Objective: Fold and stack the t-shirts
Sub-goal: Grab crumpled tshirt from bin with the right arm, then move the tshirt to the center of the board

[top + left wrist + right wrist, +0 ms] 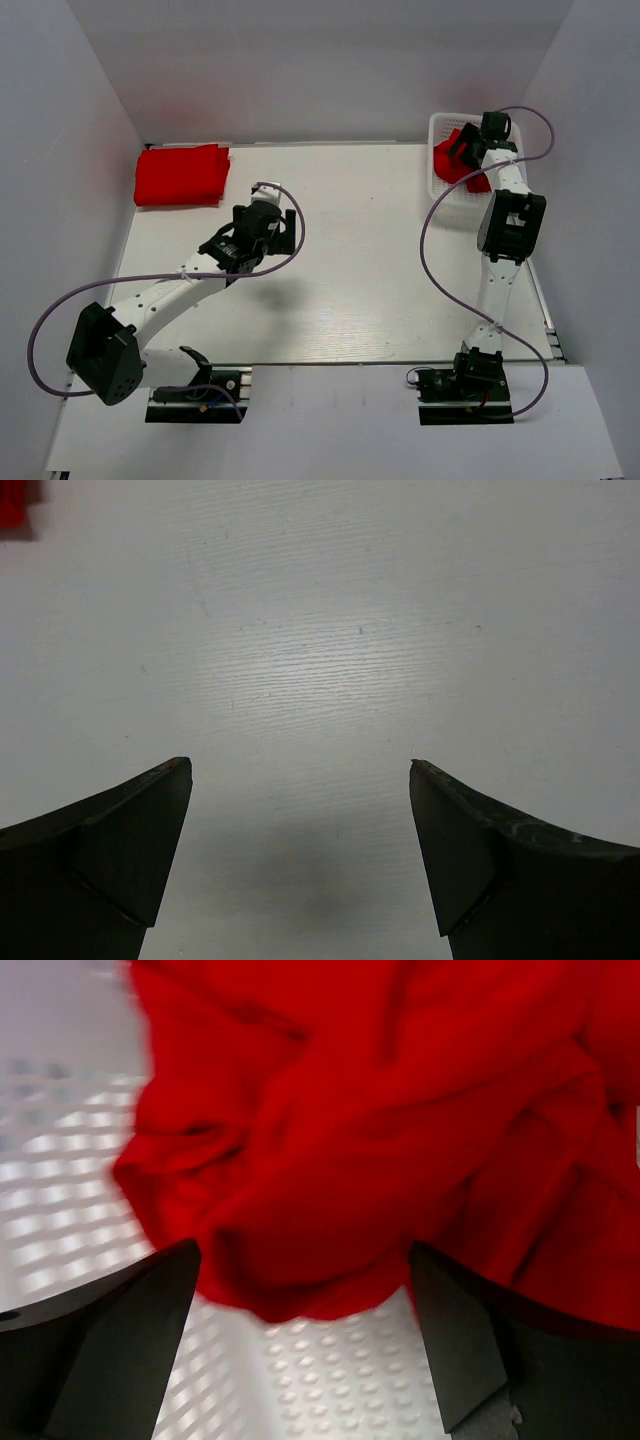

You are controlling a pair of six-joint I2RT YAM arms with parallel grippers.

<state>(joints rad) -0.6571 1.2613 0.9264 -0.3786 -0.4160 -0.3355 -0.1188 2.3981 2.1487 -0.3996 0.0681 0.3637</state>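
My right gripper moves down slightly next and closes on the crumpled shirt's bunched edge [305,1272], since that edge lies just below and between the gripper's open fingers.
A folded red t-shirt [182,174] lies flat at the table's far left; a corner of it shows in the left wrist view [15,505]. A crumpled red t-shirt [447,157] sits in the white mesh basket [442,196] at the far right and fills the right wrist view [380,1130]. My right gripper [300,1260] is open, low over the basket, its jaws on either side of the crumpled shirt's near edge without closing on it. My left gripper [300,770] is open and empty over bare table near the middle left, right of the folded shirt.
The white table [350,260] is enclosed by grey walls on the left, back and right. The basket's dimpled floor [340,1370] shows under the right gripper. Purple cables loop from both arms.
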